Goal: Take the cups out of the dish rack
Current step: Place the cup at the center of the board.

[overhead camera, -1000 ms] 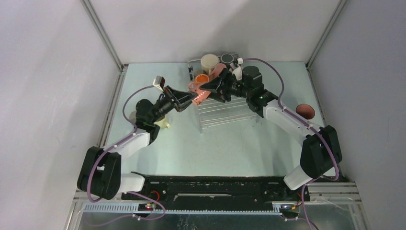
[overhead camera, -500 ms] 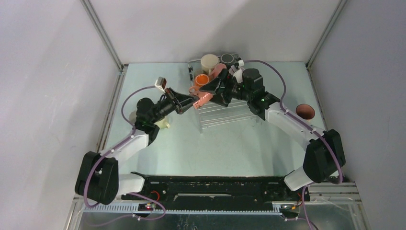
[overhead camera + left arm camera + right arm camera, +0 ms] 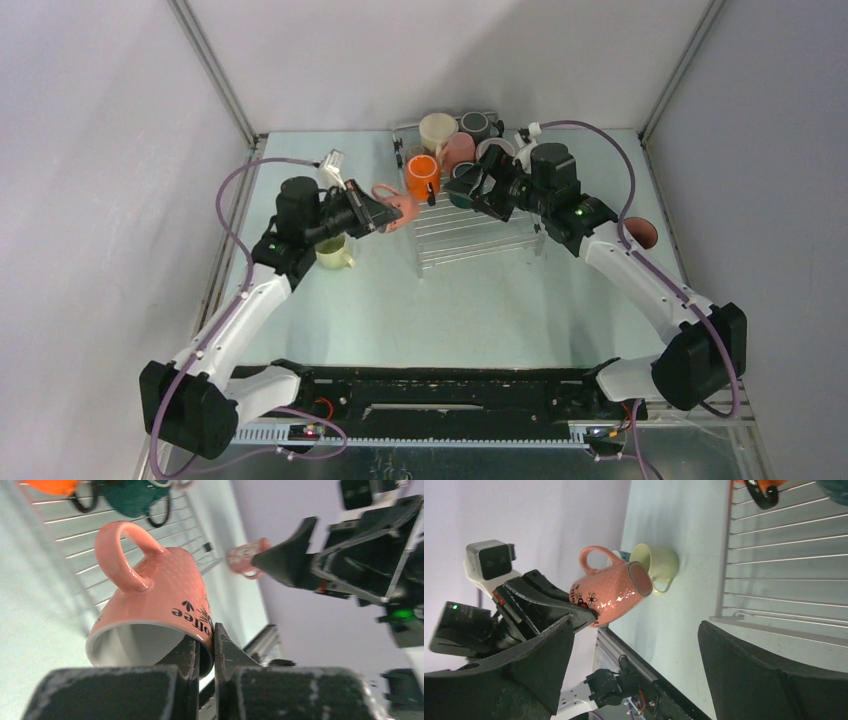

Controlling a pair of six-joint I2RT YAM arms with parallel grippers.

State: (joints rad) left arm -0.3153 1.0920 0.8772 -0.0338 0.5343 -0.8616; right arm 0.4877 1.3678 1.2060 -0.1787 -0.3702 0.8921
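Observation:
My left gripper needs to turn the tilted cup upright and bring it down to the bare tabletop below, between the pale green cup and the rack (image 3: 480, 240), to let go of it.
A salmon-pink cup (image 3: 400, 207) hangs tilted in the air just left of the dish rack (image 3: 480, 240). My left gripper (image 3: 372, 216) is shut on its rim (image 3: 204, 645), one finger inside and one outside. The same pink cup (image 3: 609, 592) shows in the right wrist view. My right gripper (image 3: 462, 190) hovers over the rack's far part, open and holding nothing (image 3: 635, 625). At the rack's far end stand an orange cup (image 3: 422, 170), a cream cup (image 3: 437, 128), a pink cup (image 3: 458, 150), a dark cup (image 3: 474, 123) and a teal cup (image 3: 135, 497).
A pale green cup (image 3: 335, 252) stands on the table left of the rack, under the left arm. Near the right wall sits a reddish cup (image 3: 638, 232). The rack's near ribs (image 3: 784, 555) are bare. Walls close in the table on both sides.
The left gripper closed on the pink cup and carried it left, off the rack. The right gripper opened wide and drew back to the right.

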